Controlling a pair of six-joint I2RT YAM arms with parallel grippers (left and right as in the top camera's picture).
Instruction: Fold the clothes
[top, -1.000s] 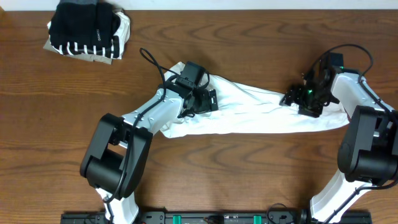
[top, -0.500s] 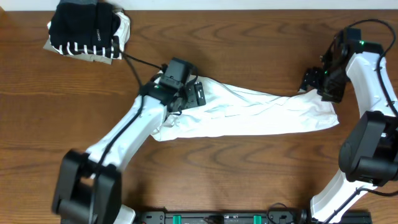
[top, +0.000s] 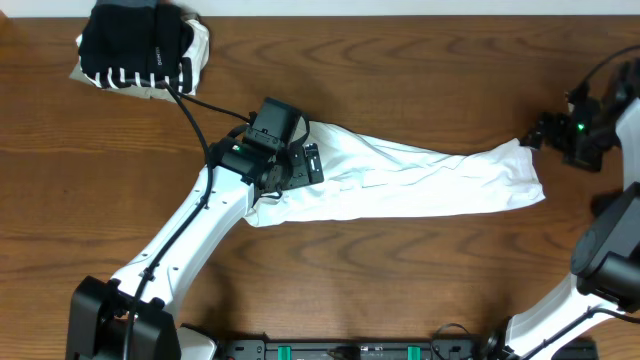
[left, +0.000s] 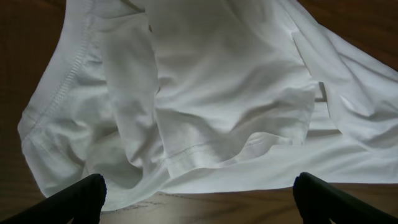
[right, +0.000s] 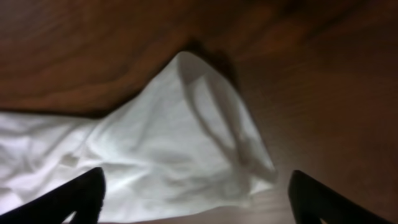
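Observation:
I will lower my right gripper next and move it back onto the shirt's folded hem end (top: 529, 182) (right: 233, 165) to close there, because that hem end is still below and back from its wide-apart fingers.
A large white T-shirt (top: 420, 185) lies pulled out into a long, wrinkled band across the middle of the table. My left gripper (top: 308, 166) hovers over its left end, open and holding nothing. In the left wrist view the shirt's hemmed edge (left: 199, 99) spreads beyond the gripper (left: 199, 190). My right gripper (top: 547, 132) is just past the shirt's right end, open and empty. The right wrist view shows that end with a folded hem (right: 186, 143) below the wide-apart fingertips (right: 90, 186). More clothes sit folded in a stack (top: 138, 48) at the far left corner.
The stack holds black, black-and-white striped and beige pieces. The left arm's cable (top: 205, 110) runs from the stack's side to the wrist. Bare brown wood (top: 400, 280) surrounds the shirt, and the arm bases stand at the front edge.
The right gripper has let go of the shirt's right end and drawn away to the right, opening wider. The left gripper has shifted slightly left along the shirt. The shirt is about as long as before.

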